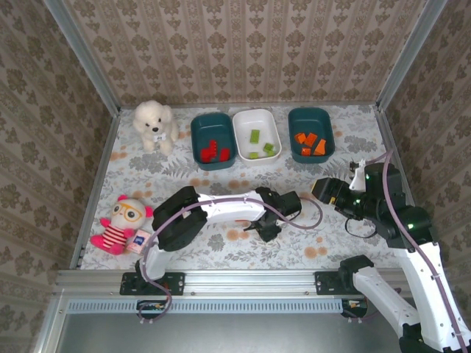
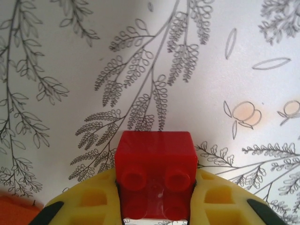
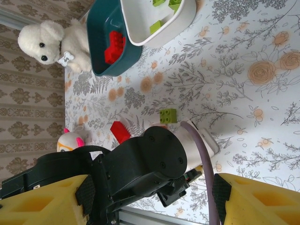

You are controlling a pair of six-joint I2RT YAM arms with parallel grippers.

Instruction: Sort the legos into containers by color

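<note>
The teal container has red legos in it, so the left gripper needs to lift its red lego up and outward next, then lower it into that container.
My left gripper [image 2: 155, 206] is shut on a red lego [image 2: 155, 161], held studs-up between its yellow fingers [image 2: 89, 201] just above the floral cloth. From the top view the left gripper [image 1: 266, 229] sits at mid-table. My right gripper [image 3: 150, 201] is open, its fingers wide apart with nothing between them, hovering to the right of the left arm [image 3: 154, 159]. A green lego [image 3: 168, 115] and another red lego [image 3: 120, 132] lie on the cloth. The left teal container [image 1: 197, 129] holds red legos, the white container [image 1: 243, 121] green ones, the right teal container [image 1: 298, 116] orange ones.
A white plush dog [image 1: 154, 123] sits at the back left, and a pink-and-red doll [image 1: 121, 223] lies at the near left. An orange shape [image 2: 14, 211] shows at the left wrist view's bottom left corner. Patterned walls enclose the table on three sides.
</note>
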